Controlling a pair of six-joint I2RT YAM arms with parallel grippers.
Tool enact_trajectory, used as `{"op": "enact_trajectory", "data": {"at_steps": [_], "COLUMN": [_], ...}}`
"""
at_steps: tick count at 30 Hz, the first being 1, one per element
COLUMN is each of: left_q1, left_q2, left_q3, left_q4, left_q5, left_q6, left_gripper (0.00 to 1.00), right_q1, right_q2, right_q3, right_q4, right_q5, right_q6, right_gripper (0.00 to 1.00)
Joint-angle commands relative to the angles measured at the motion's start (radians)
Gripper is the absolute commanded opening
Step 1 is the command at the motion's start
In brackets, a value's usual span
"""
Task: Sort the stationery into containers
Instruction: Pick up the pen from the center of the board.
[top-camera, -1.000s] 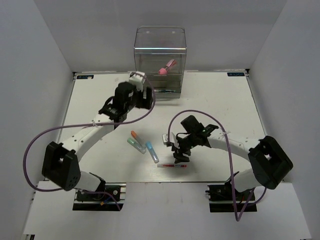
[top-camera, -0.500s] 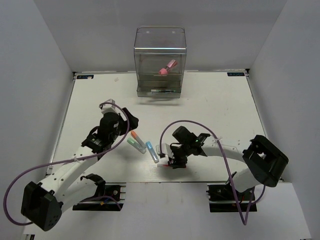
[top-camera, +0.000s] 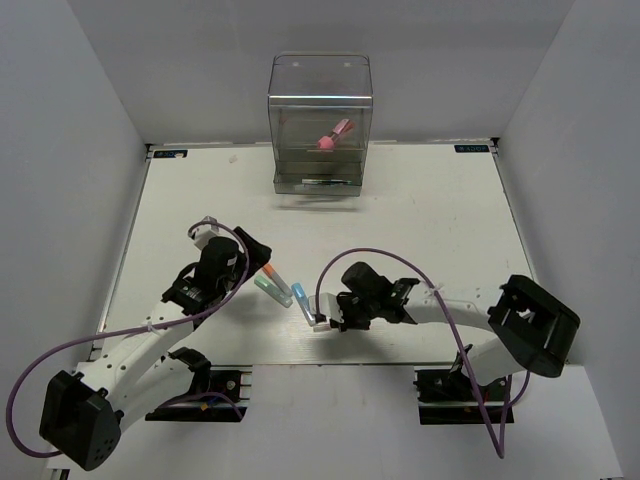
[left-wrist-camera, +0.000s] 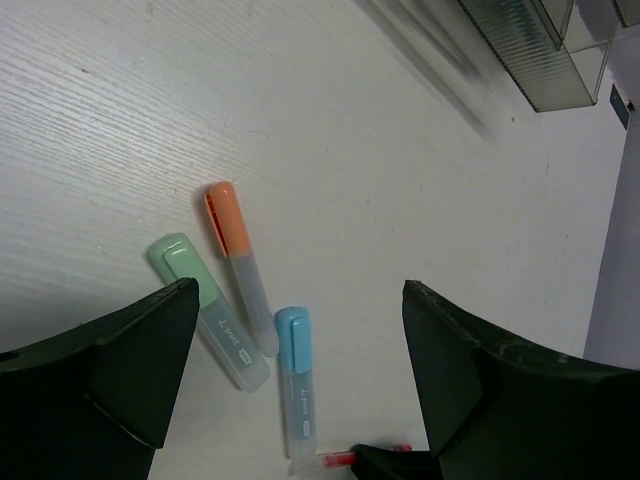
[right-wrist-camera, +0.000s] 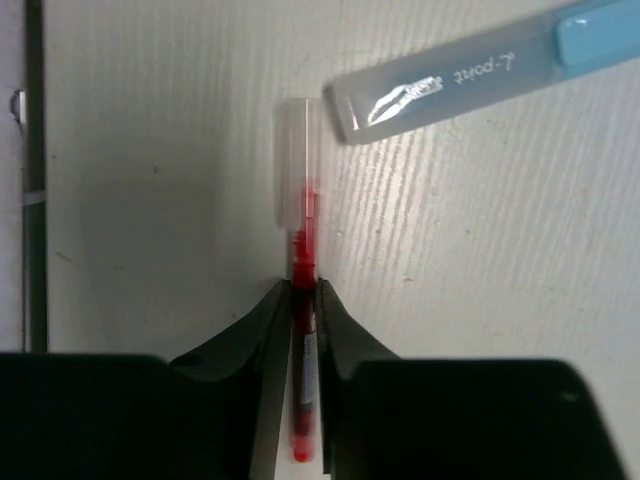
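My right gripper lifts the thin red pen (right-wrist-camera: 303, 250) next and carries it outward over the pulled-out lowest drawer for release, as thin items already lie there.
A thin red pen (right-wrist-camera: 303, 250) lies on the white table, and my right gripper (right-wrist-camera: 303, 295) is shut on its barrel; its clear cap end (top-camera: 319, 323) sticks out to the left. Right by that cap is a blue-capped marker (top-camera: 301, 296), with a teal-capped marker (top-camera: 266, 287) and an orange-capped marker (top-camera: 268, 269) just left of it. My left gripper (left-wrist-camera: 297, 290) hangs open above these three markers, holding nothing. The transparent box of drawers (top-camera: 320, 105) stands at the back, with a pink-and-red piece (top-camera: 332, 137) inside.
The box's lowest drawer (top-camera: 318, 183) is pulled out toward me, with thin dark items in it. A purple cable loops from each arm. The table's near edge runs close below the red pen. Grey walls enclose the table on three sides.
My left arm has pulled back from the box to hover over the markers. My right gripper has come down and closed on the red pen.
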Motion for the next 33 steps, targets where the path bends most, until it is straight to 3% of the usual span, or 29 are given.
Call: {"op": "enact_trajectory", "data": {"at_steps": [1,8,13,19,26,33], "left_q1": [0.003,0.003,0.003,0.003,0.003,0.003], "left_q2": [-0.024,-0.024,-0.015,-0.015,-0.015,-0.046], "left_q3": [-0.008,-0.019,-0.028,-0.028,-0.038,-0.057], "left_q4": [-0.008,0.012,0.012,0.033,0.033,0.056], "left_q5": [-0.017,0.002,0.012,0.021,0.039,0.05], "left_q6": [-0.061,-0.081,-0.101,-0.121,-0.121,-0.13], "left_gripper": [0.92,0.92,0.92,0.91,0.91,0.91], "right_q1": [0.003,-0.009,-0.04,-0.115,-0.187,-0.276], "right_q2": [-0.007,-0.145,-0.211,-0.216,-0.115,0.118], "right_q3": [-0.045,-0.094,-0.064,0.076,0.219,0.461], "right_q4": [-0.042,-0.148,-0.19,-0.123,0.017,0.092], "right_q5": [0.102,0.099,0.124,0.145,0.239,0.243], "right_q6": [-0.003,-0.078,-0.102,-0.002,-0.065,-0.12], "right_gripper": [0.17,0.04,0.0,0.0,0.0,0.0]}}
